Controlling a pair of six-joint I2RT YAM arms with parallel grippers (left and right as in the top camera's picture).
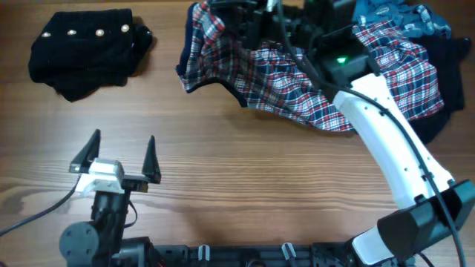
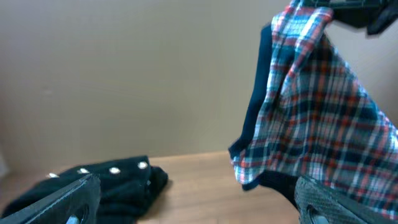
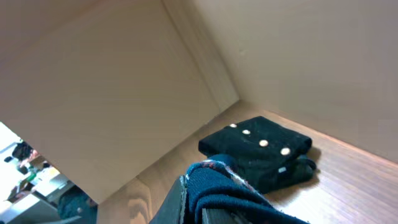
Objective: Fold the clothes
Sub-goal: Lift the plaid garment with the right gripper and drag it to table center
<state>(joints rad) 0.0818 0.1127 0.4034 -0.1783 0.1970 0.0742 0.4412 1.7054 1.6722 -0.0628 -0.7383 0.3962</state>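
The plaid garment (image 1: 297, 78) lies partly over the blue and black ones, so my right gripper next needs to pull it toward the bare wood (image 1: 166, 50) beside the studded garment and release it.
The red, navy and white plaid garment (image 1: 297, 78) lies bunched at the back of the table. Its left end is lifted off the wood by my right gripper (image 1: 226, 18), which is shut on it. In the right wrist view the navy edge of the plaid garment (image 3: 233, 193) is clamped in that gripper (image 3: 194, 186). In the left wrist view the plaid garment (image 2: 317, 106) hangs down from above. My left gripper (image 1: 122, 154) stands open and holds nothing near the front left, apart from all the clothes. A folded black garment with pale studs (image 1: 85, 48) lies at the back left.
A blue garment (image 1: 393, 18) and a black one (image 1: 445, 81) lie under and behind the plaid at the back right. The white right arm (image 1: 393, 141) slants across the table's right side. The studded garment (image 3: 255, 146) lies ahead of the right wrist. Bare wood (image 1: 245, 178) spans the middle.
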